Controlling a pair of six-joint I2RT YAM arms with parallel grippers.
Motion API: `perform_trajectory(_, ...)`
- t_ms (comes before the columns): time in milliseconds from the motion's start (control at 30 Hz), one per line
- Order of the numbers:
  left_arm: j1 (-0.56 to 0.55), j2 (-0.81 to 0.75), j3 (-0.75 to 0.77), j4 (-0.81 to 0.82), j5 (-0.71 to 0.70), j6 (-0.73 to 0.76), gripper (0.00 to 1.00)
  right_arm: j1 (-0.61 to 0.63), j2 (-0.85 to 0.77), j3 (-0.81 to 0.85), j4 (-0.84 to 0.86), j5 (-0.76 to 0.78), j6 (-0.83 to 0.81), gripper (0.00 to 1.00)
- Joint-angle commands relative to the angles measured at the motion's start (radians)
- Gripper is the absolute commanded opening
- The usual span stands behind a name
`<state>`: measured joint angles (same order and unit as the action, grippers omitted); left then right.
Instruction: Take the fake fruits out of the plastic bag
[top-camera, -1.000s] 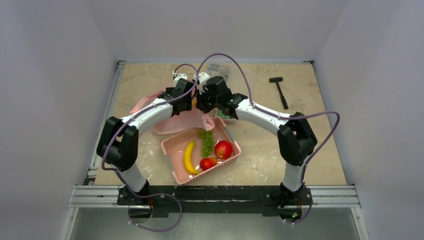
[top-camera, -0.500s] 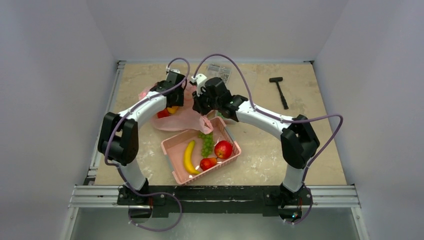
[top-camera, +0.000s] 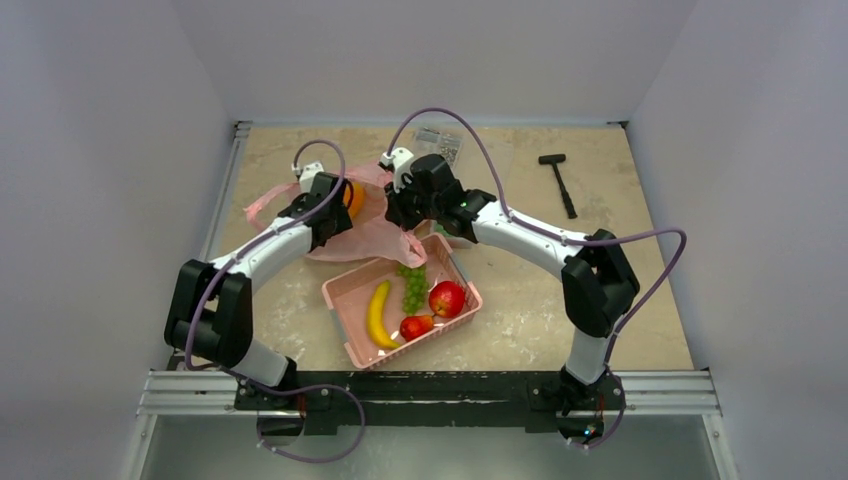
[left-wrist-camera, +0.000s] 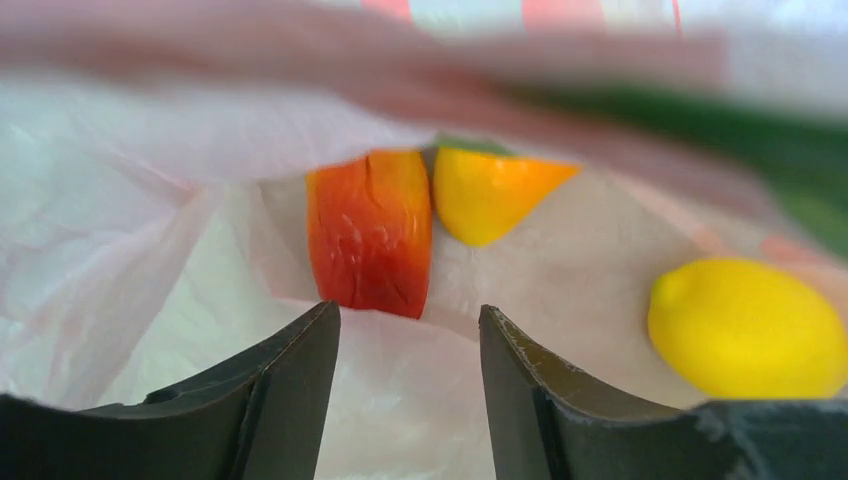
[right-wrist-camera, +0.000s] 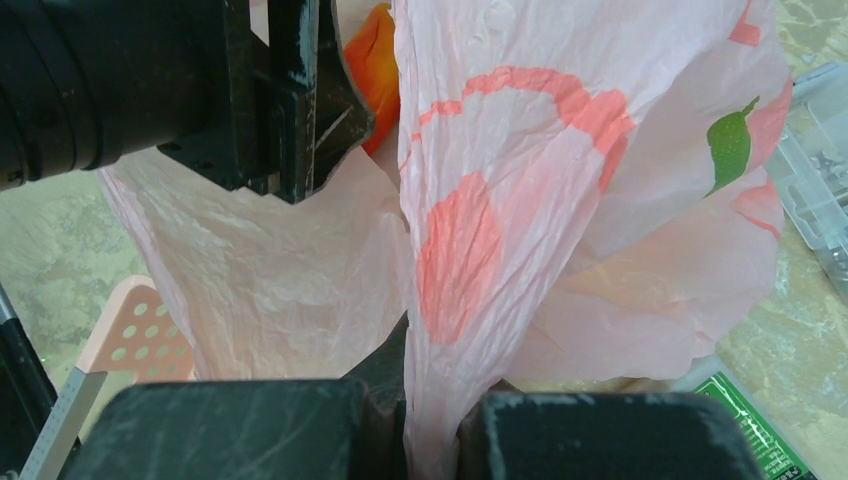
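Note:
I need to lower my left gripper deeper into the bag onto the red-orange piece (left-wrist-camera: 370, 230) below its open fingers, because the piece shows bare between the plastic folds.
The plastic bag (top-camera: 368, 238) lies crumpled behind the pink basket. My right gripper (top-camera: 398, 212) is shut on a gathered fold of the bag (right-wrist-camera: 435, 420) and holds it up. My left gripper (top-camera: 340, 205) is open and empty at the bag's left side, its fingers (left-wrist-camera: 300, 370) at the bag's mouth. Inside the bag I see a red-orange piece (left-wrist-camera: 370, 230), an orange-yellow piece (left-wrist-camera: 495, 190) and a yellow lemon (left-wrist-camera: 745, 325). An orange fruit (top-camera: 352, 197) shows beside the left gripper. The left gripper also shows in the right wrist view (right-wrist-camera: 290, 100).
The rigid pink basket (top-camera: 345, 290) in front holds a banana (top-camera: 378, 313), green grapes (top-camera: 412, 285), a red apple (top-camera: 447, 298) and a small red piece (top-camera: 415, 326). A black hammer (top-camera: 558, 183) lies at the back right. A clear packet (top-camera: 438, 142) lies at the back.
My left gripper has drawn away leftward from the right gripper, and its arm has swung left. The right gripper has stayed shut on the bag, nearly in place.

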<state>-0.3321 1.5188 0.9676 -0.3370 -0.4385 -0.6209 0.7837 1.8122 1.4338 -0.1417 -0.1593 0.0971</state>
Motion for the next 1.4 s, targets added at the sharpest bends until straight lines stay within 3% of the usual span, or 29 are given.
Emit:
perform_trajectory(0,0.040,-0.009,-0.004,0.085,-0.070,-0.120,0.55,0.001,-0.034,0.005,0.031,-0.030,-0.005,0.00)
perform_trajectory(133,0.080,0.047,0.029,0.056,-0.085,-0.191,0.62,0.001,-0.039,0.003,0.028,-0.023,-0.008,0.00)
perform_trajectory(267,0.113,0.110,0.077,0.016,-0.100,-0.229,0.63,0.002,-0.047,-0.004,0.034,-0.026,-0.009,0.00)
perform_trajectory(467,0.165,0.219,0.144,0.001,-0.030,-0.296,0.67,0.002,-0.040,-0.006,0.037,-0.037,-0.008,0.00)
perform_trajectory(500,0.169,0.240,0.168,-0.018,-0.020,-0.305,0.61,0.001,-0.042,-0.007,0.040,-0.037,-0.008,0.00)
perform_trajectory(733,0.176,0.249,0.174,-0.029,-0.020,-0.329,0.57,0.002,-0.042,-0.010,0.050,-0.042,-0.009,0.00)
perform_trajectory(1033,0.222,0.116,0.049,0.131,0.148,-0.239,0.22,0.001,-0.031,-0.009,0.049,-0.037,-0.012,0.00)
perform_trajectory(1367,0.226,-0.143,-0.077,0.142,0.345,-0.207,0.11,0.002,-0.032,-0.010,0.053,-0.049,-0.008,0.00)
